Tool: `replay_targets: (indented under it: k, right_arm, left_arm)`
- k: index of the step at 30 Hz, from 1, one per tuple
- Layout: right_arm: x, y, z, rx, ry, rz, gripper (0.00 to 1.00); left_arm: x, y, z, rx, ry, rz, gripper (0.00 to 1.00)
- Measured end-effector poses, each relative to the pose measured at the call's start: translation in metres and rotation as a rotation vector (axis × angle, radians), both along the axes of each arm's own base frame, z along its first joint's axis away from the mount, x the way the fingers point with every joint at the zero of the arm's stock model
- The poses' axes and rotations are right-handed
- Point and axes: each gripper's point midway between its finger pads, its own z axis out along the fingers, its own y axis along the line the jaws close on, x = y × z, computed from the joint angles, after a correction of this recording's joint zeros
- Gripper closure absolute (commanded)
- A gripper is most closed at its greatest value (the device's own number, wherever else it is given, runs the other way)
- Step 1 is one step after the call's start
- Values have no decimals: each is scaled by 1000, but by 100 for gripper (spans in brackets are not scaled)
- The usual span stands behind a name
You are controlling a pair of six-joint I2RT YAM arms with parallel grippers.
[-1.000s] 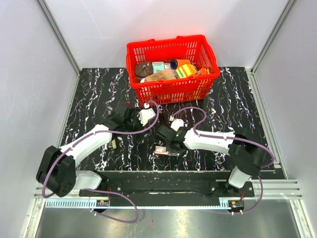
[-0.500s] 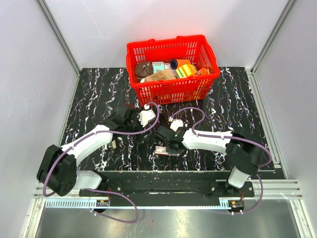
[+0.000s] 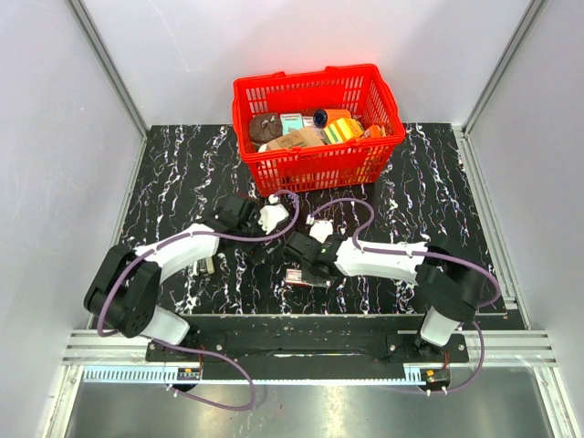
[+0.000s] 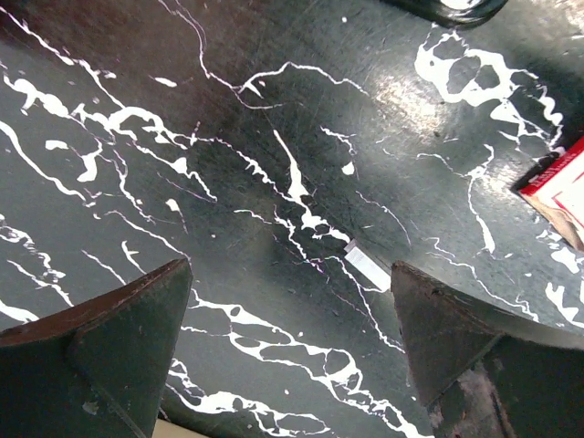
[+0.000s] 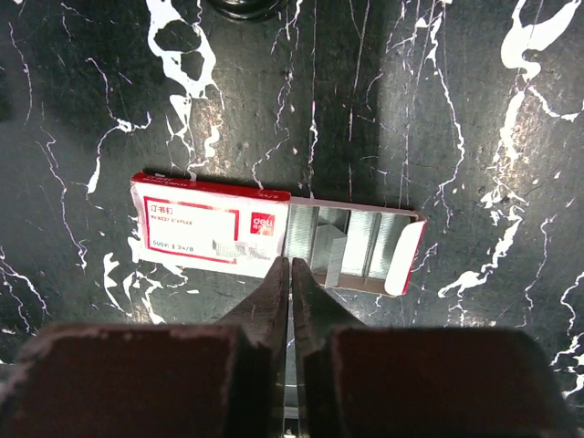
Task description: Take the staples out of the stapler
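Note:
My left gripper should move toward the staple box to centre the small white piece (image 4: 368, 267), which lies close by one finger, and then close.
I cannot make out the stapler in any view. A red-and-white staple box (image 5: 210, 224) lies on the black marble table (image 5: 456, 109), its tray slid out to the right with silver staples (image 5: 351, 242) in it. My right gripper (image 5: 290, 260) hovers just above the box's near edge, shut with nothing between its fingers. From above, the box (image 3: 306, 277) lies just in front of the right gripper (image 3: 301, 255). My left gripper (image 4: 290, 274) is wide open over bare table, holding nothing. A small white strip (image 4: 368, 267) lies near its right finger. The box's corner (image 4: 561, 187) shows at the right edge.
A red basket (image 3: 315, 166) with several items stands at the back centre. A small cream oblong object (image 3: 208, 265) lies beside the left forearm. A black rounded object shows at the top edge of the left wrist view (image 4: 461, 7) and the right wrist view (image 5: 246, 7).
The left arm has swung: its elbow moved back and to the right and its gripper shifted slightly right. The right gripper edged a little left over the staple box.

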Motion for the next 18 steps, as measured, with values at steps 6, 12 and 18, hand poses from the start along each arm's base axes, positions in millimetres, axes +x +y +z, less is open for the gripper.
replay_targets:
  k: [6, 12, 18]
  right_arm:
    - [2, -7, 21, 38, -57, 1, 71]
    - [10, -9, 63, 141, -159, -18, 70]
    - [9, -16, 58, 128, -169, -24, 71]
  left_arm:
    - [0, 4, -21, 38, 67, 58, 9]
    - [5, 2, -29, 38, 106, 111, 21]
    - [0, 4, -33, 48, 131, 119, 42]
